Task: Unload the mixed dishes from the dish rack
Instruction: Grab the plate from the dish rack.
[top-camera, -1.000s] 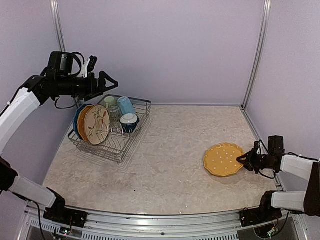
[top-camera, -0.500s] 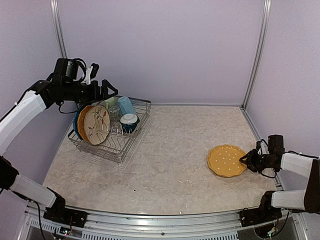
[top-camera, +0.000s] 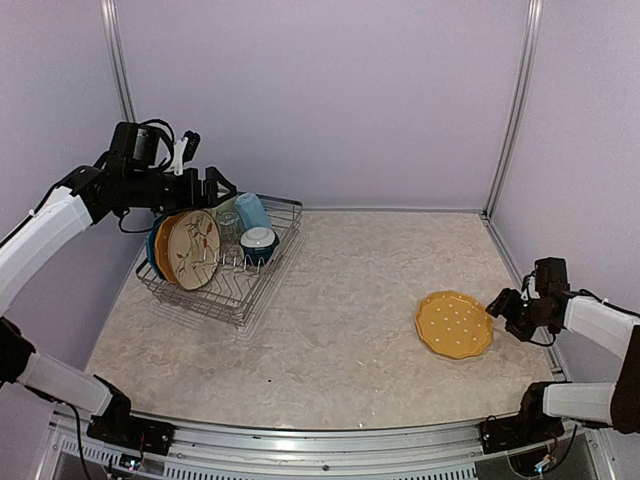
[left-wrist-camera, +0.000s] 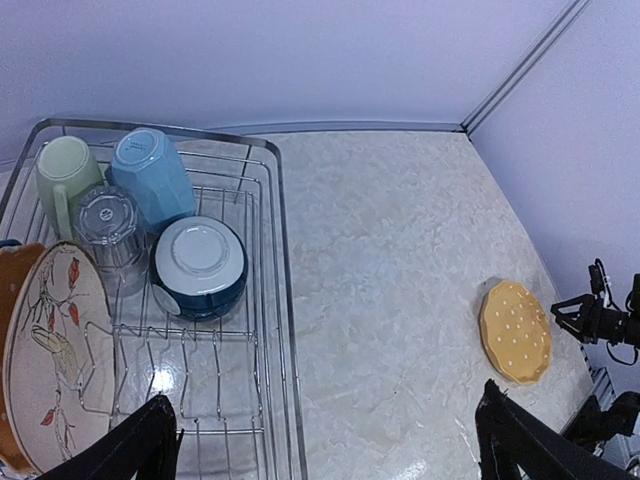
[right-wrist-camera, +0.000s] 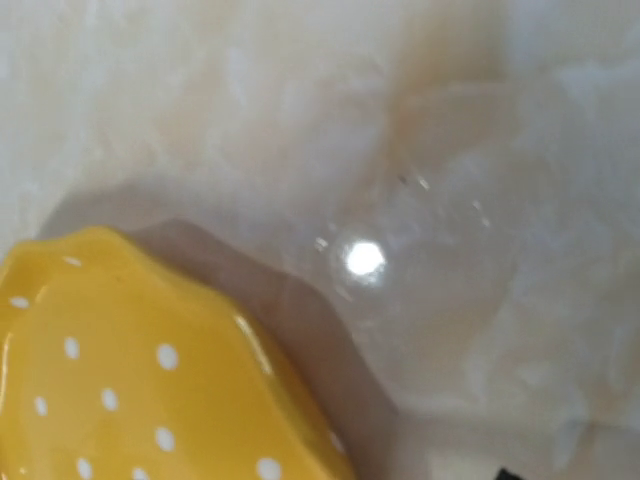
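My left gripper should move down, with its fingers tilting toward the rack (top-camera: 228, 302), onto the cream floral plate's upper rim (top-camera: 184, 215). That rim stands clear above the wires.
The silver wire dish rack (top-camera: 228, 302) (left-wrist-camera: 283, 300) stands at the far left. It holds a cream floral plate (top-camera: 193, 248) (left-wrist-camera: 50, 350) with a blue plate (top-camera: 152, 243) behind it. Beside these are a light green mug (left-wrist-camera: 62, 175), a light blue mug (left-wrist-camera: 150, 178), a clear glass (left-wrist-camera: 108, 225) and an upturned dark-teal bowl (left-wrist-camera: 200, 265). My left gripper (top-camera: 215, 185) (left-wrist-camera: 330, 440) hangs wide open above the rack. The yellow dotted plate (top-camera: 455, 324) (right-wrist-camera: 120, 380) lies flat on the table. My right gripper (top-camera: 502, 305) is open just right of it, not touching.
Purple walls close in the marble table (top-camera: 340, 290) at the back and on both sides. The right wall (top-camera: 560, 200) runs close behind my right arm.
My right gripper has opened, let go of the yellow plate and drawn back to the right; the plate now lies flat. My left gripper has come down and nearer to the rack.
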